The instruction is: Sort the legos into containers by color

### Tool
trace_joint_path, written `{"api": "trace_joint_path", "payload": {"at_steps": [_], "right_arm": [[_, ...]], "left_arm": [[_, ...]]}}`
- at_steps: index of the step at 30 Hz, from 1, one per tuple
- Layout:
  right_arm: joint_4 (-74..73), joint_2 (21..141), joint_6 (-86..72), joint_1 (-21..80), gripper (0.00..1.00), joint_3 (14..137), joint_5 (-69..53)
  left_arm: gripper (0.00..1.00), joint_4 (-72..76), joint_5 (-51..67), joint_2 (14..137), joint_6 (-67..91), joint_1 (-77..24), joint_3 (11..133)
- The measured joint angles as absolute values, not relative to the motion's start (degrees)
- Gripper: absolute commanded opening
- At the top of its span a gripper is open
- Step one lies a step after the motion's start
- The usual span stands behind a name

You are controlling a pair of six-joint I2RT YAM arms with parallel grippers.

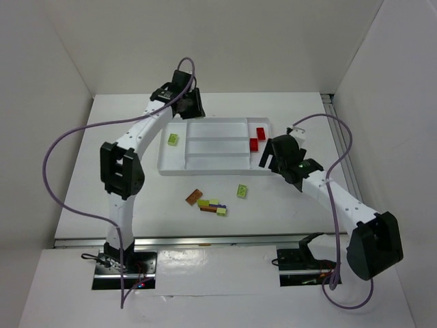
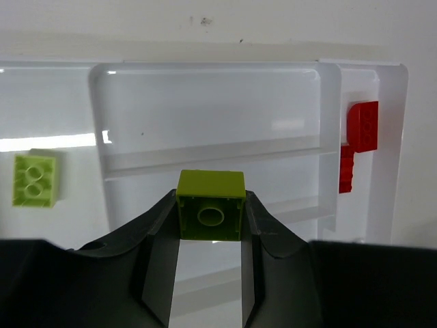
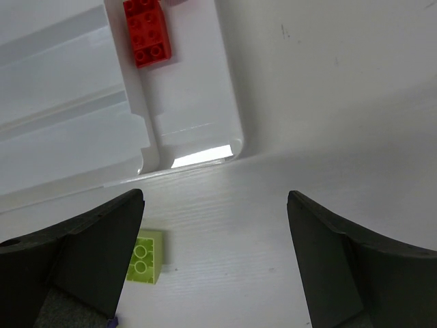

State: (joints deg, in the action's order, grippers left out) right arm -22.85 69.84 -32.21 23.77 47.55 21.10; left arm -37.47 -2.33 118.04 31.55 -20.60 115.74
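My left gripper will next move down toward the bottom of the tray's far long section, shifting to the right in the top view, and let go of the lime green lego, because that section is empty.
My left gripper [image 1: 186,109] hangs over the far left end of the white tray [image 1: 205,171] and is shut on a lime green lego [image 2: 210,205]. Another lime lego [image 1: 174,139] lies in the tray's narrow left section and also shows in the left wrist view [image 2: 34,180]. Two red legos [image 1: 261,132] [image 1: 254,144] lie in the narrow right section. My right gripper [image 1: 268,161] is open and empty, just off the tray's near right corner [image 3: 232,147]. A lime lego [image 3: 145,256] lies on the table by its left finger.
On the table in front of the tray lie a lime lego [image 1: 242,191], a brown-orange lego [image 1: 194,196] and a small cluster of lime, purple and brown legos [image 1: 213,206]. The tray's three long sections hold nothing. White walls enclose the table.
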Motion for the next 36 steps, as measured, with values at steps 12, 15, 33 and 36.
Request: {"api": "trace_joint_path", "payload": {"at_steps": [12,15,33,36], "right_arm": [[-29.0,63.1,-37.4,23.8,0.93,44.7,26.6],[-29.8,63.2,-37.9,23.8,0.93,44.6,26.9],[-29.1,66.0,-34.4,25.3,0.95,44.6,19.5],[-28.3,67.2,-35.6,29.4,0.95,44.6,16.9]], "left_arm": [[0.58,-38.2,4.2,138.3,31.9,-21.2,129.0],[0.74,-38.2,4.8,139.4,32.1,-21.2,129.0],[0.87,-37.8,-5.0,106.4,27.8,-23.7,109.8],[0.86,-35.2,-9.0,93.3,26.8,-24.0,101.4]]}}
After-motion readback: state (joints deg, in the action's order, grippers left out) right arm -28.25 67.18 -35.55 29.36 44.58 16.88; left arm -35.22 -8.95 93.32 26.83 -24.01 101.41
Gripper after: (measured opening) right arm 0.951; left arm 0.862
